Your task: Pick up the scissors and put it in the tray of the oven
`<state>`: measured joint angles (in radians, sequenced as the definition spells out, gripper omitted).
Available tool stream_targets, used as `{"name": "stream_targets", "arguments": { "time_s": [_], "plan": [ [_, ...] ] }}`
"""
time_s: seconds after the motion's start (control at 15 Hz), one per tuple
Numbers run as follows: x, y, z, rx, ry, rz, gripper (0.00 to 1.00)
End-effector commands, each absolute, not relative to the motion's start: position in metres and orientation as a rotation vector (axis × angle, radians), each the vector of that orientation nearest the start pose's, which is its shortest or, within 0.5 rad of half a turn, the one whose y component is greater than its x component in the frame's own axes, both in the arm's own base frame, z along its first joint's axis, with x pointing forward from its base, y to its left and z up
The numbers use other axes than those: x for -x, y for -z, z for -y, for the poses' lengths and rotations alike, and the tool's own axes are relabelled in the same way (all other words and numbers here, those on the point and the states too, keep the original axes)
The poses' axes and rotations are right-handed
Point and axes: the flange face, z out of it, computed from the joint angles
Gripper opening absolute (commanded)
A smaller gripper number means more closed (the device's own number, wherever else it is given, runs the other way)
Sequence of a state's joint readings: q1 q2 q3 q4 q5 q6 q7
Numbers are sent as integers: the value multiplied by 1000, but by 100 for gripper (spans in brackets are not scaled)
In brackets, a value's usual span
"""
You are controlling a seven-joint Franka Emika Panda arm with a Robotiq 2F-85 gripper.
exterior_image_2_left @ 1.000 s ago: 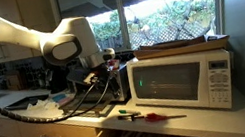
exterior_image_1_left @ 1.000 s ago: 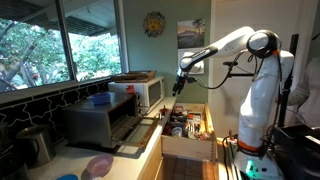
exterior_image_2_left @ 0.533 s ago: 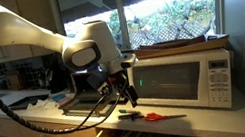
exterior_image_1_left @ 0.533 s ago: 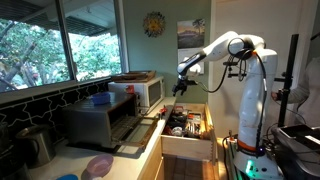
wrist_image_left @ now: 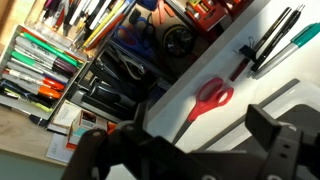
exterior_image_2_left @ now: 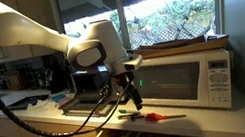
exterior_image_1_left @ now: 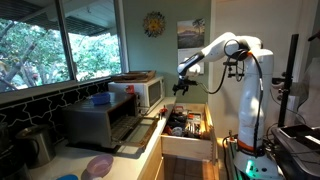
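Note:
My gripper should move down, open, onto the red handles of the scissors (exterior_image_2_left: 154,117) (wrist_image_left: 210,97) in front of the microwave, because they lie flat on the counter below its fingers.
The scissors (wrist_image_left: 210,97) have red handles and dark blades. They lie on the white counter in front of the microwave, and also show in an exterior view (exterior_image_2_left: 154,117). My gripper (wrist_image_left: 190,152) is open and empty. It hangs well above the scissors, just to their left in an exterior view (exterior_image_2_left: 131,97), and shows over the counter's end in the other one (exterior_image_1_left: 181,88). The toaster oven (exterior_image_1_left: 100,122) stands further along the counter with its front door down. Its tray is too dark in the cavity to make out.
A white microwave (exterior_image_2_left: 185,76) stands right behind the scissors. A green marker and black pens (wrist_image_left: 278,38) lie on the counter beside them. An open drawer (exterior_image_1_left: 187,125) full of tools and pens (wrist_image_left: 70,60) juts out below the counter edge.
My gripper has moved along the counter toward the microwave and come down somewhat, still well above the scissors. The scissors have not moved.

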<state>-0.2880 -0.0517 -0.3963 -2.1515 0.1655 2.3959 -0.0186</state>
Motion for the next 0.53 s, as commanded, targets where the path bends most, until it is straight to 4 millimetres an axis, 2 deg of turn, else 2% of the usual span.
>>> {"name": "stream_targets", "arguments": {
  "time_s": [0.0, 0.27, 0.33, 0.47],
  "plan": [
    [-453, -425, 347, 2702, 485, -1396, 100],
    [-482, -387, 342, 2610, 524, -1604, 100],
    [-489, -378, 340, 2597, 547, -1623, 80],
    [-501, -365, 339, 2589, 611, -1658, 66]
  ]
}}
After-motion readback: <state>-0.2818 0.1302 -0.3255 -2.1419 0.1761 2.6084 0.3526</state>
